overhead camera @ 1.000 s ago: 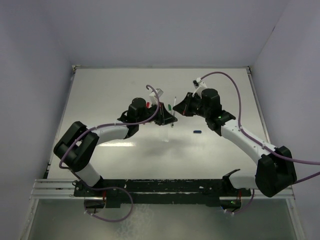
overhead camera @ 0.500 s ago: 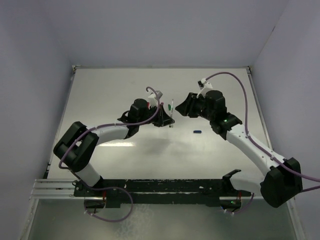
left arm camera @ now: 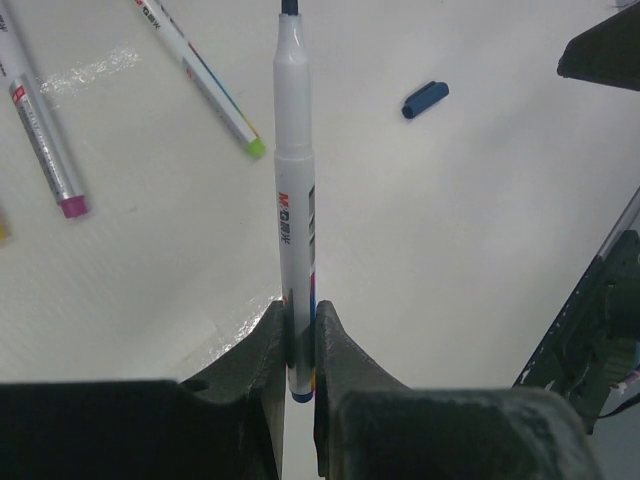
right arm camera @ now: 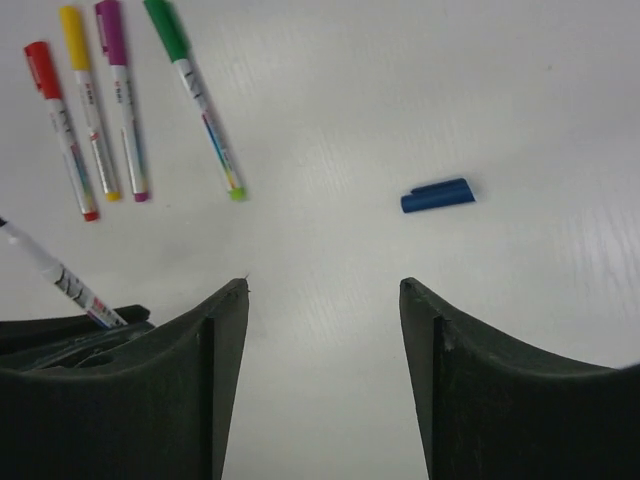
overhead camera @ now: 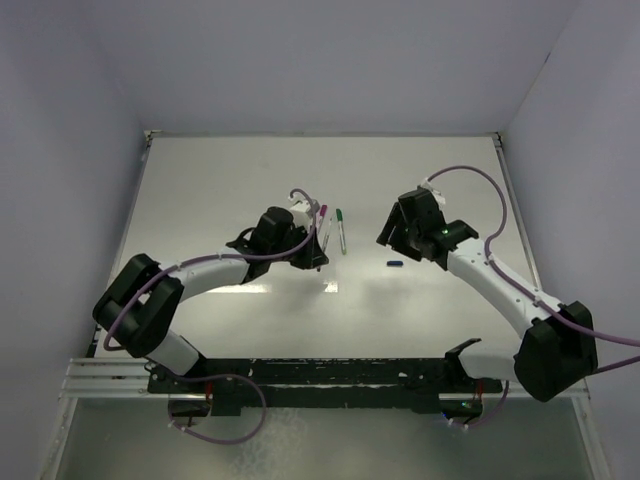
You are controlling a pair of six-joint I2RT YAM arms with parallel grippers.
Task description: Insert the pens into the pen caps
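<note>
I need to lower my right gripper next and turn it onto the blue cap (overhead camera: 394, 264) (right arm camera: 438, 195), because the blue cap is below the gripper's open fingers, to the right in the wrist view.
My left gripper (left arm camera: 300, 310) is shut on a white pen (left arm camera: 295, 190), which stands up between the jaws with its bare dark-blue tip (left arm camera: 290, 6) pointing away. The blue pen cap (left arm camera: 425, 99) lies loose on the table in front and to the right of that tip. My right gripper (right arm camera: 324, 290) hangs open and holds nothing, with the blue cap (right arm camera: 438, 195) a short way ahead of it. Capped pens lie side by side: red (right arm camera: 60, 130), yellow (right arm camera: 88, 110), purple (right arm camera: 122, 100) and green (right arm camera: 195, 100). From above, the left gripper (overhead camera: 312, 252) and right gripper (overhead camera: 392, 235) flank the green pen (overhead camera: 394, 264).
The white table (overhead camera: 230, 190) is walled on three sides. The left gripper with its pen (right arm camera: 50, 270) shows at the lower left of the right wrist view. The green pen (overhead camera: 341, 230) lies between the two grippers.
The right gripper has gone from shut to open and drawn back to the right, away from the left gripper. The left gripper has shifted slightly left and nearer, still holding its pen.
</note>
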